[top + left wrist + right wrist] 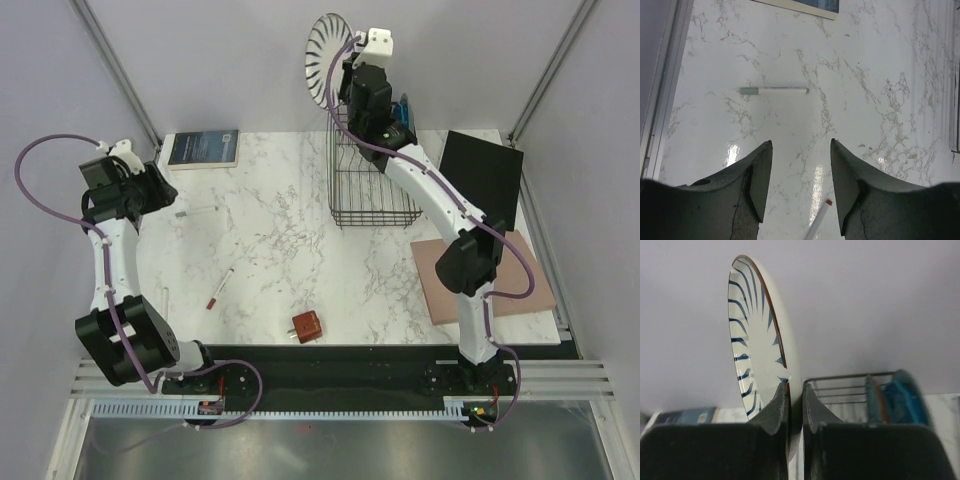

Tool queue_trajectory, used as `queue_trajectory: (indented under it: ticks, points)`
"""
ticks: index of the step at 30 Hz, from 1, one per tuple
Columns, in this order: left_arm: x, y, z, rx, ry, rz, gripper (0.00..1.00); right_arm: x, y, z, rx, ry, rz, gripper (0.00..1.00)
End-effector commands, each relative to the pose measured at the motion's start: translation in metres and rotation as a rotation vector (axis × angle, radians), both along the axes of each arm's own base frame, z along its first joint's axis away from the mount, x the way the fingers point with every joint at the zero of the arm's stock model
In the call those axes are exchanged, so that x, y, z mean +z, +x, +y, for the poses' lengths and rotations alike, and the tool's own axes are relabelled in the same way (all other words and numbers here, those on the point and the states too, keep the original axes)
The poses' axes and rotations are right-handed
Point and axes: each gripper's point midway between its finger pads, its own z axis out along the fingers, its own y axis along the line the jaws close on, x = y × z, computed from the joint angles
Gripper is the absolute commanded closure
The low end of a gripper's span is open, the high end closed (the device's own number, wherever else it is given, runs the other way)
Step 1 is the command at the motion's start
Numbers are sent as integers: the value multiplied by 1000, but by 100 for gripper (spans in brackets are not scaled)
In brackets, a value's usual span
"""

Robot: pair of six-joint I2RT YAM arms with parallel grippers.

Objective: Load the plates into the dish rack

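I should lower my right gripper next, turn it toward the standing plates and release the striped plate in the slot (856,412) beside them, since the rack (845,389) is empty there.
My right gripper (347,62) (795,385) is shut on the rim of a white plate with dark radial stripes (324,55) (755,340). It holds the plate upright in the air above the far left end of the black wire dish rack (372,190) (845,389). Inside the rack's far end stand a bright blue plate (404,108) (905,399) and another, darker one (874,400) on edge. At the table's left side my left gripper (163,186) (801,145) hangs open above bare marble, holding nothing.
A white pen (195,211) (775,91) and a red-tipped marker (220,288) (820,219) lie near the left gripper. A book (203,148) is at the back left and a small brown block (306,326) near the front edge. A pink board (510,285) and a black panel (485,175) lie at right.
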Motion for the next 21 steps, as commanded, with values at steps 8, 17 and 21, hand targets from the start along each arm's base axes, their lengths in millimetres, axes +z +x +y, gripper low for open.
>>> queue_trajectory:
  ticks: [8, 17, 21]
  points:
    - [0, 16, -19, -60, -67, -68, 43, 68, -29, -91, -495, -159, -140, 100]
    - [-26, 6, -26, -76, -89, -26, 43, 24, -8, -84, -520, -308, -40, 100]
    - [-32, 2, -28, -88, -85, -15, 43, 3, 2, -82, -547, -376, 15, 100]
